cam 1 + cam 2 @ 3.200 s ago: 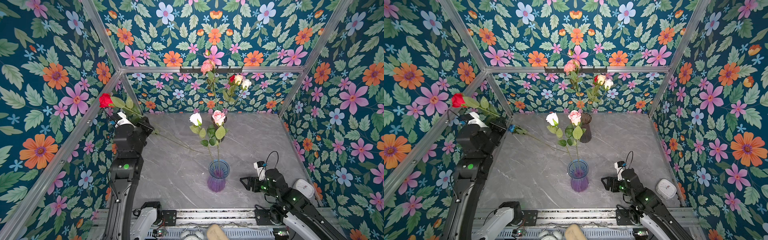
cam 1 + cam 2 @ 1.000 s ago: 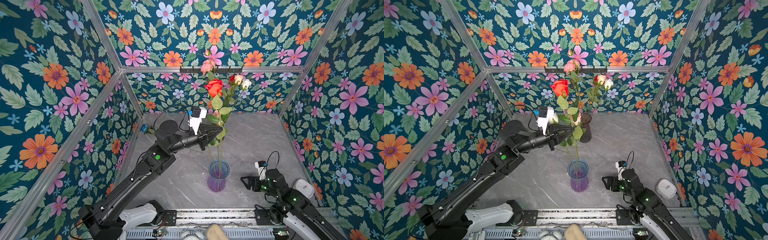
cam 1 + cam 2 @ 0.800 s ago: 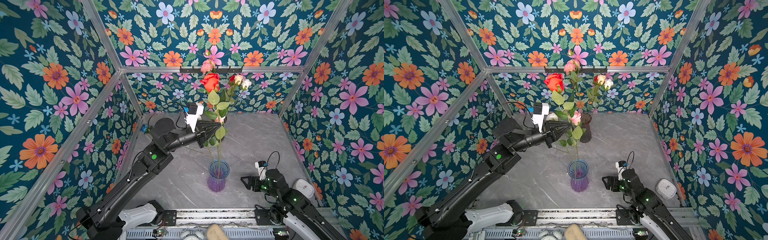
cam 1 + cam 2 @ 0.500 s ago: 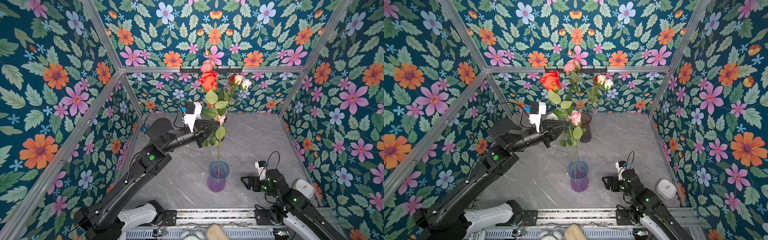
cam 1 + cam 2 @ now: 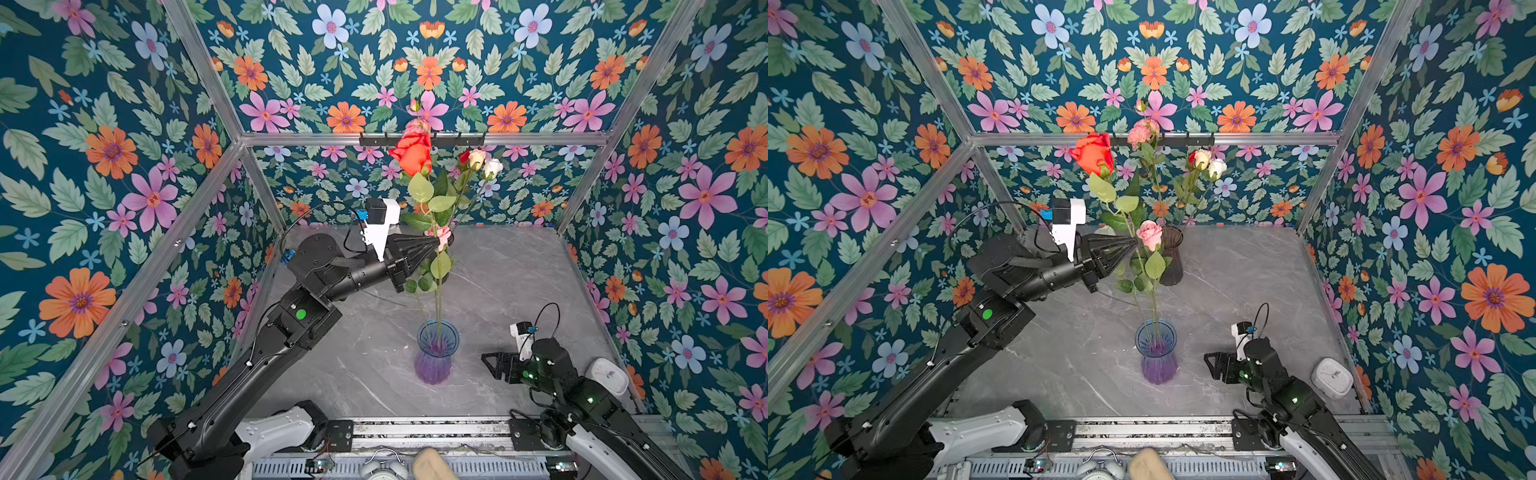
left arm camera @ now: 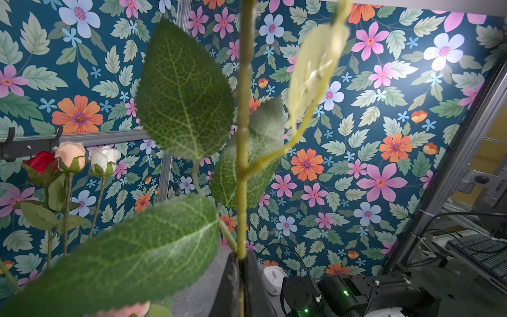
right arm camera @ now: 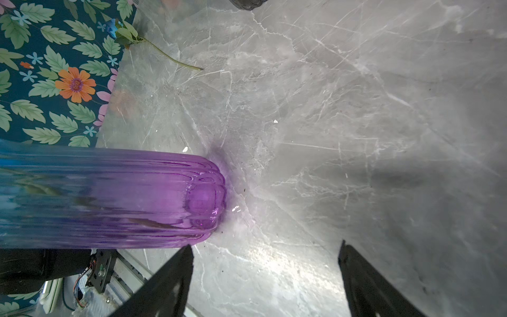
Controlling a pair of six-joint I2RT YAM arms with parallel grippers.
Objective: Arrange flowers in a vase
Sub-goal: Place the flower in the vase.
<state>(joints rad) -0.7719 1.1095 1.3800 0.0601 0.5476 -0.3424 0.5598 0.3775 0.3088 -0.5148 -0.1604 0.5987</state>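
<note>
The left gripper lowers the red rose, whose bloom stands high above the pink rose, down into the vase's opening (image 5: 437, 338) next and releases the red rose's stem.
A blue-to-purple glass vase (image 5: 435, 353) (image 5: 1156, 353) (image 7: 109, 197) stands at the table's front middle. It holds a pink rose (image 5: 1149, 235) on a leafy stem. My left gripper (image 5: 436, 245) (image 5: 1133, 245) (image 6: 241, 263) is shut on the stem of a red rose (image 5: 413, 153) (image 5: 1094, 154), upright high over the vase. The stem runs down toward the vase mouth; I cannot tell whether its end is inside. My right gripper (image 5: 488, 365) (image 5: 1210, 365) (image 7: 264, 247) is open and holds nothing, low over the table just right of the vase. A blue flower (image 5: 286, 255) (image 7: 120, 30) lies by the left wall.
A dark vase (image 5: 1171, 257) at the back holds a frilly pink bloom (image 5: 1142, 131) and red, peach and white buds (image 5: 1204, 160) (image 6: 71, 159). A white clock (image 5: 609, 374) (image 5: 1331, 376) sits at the right wall. Patterned walls close in three sides; a hook rail (image 5: 457, 139) crosses the back.
The left arm, which held the red rose at the left wall three seconds ago, has in the last second lifted it a little higher and to the left over the vase. The right arm has not moved.
</note>
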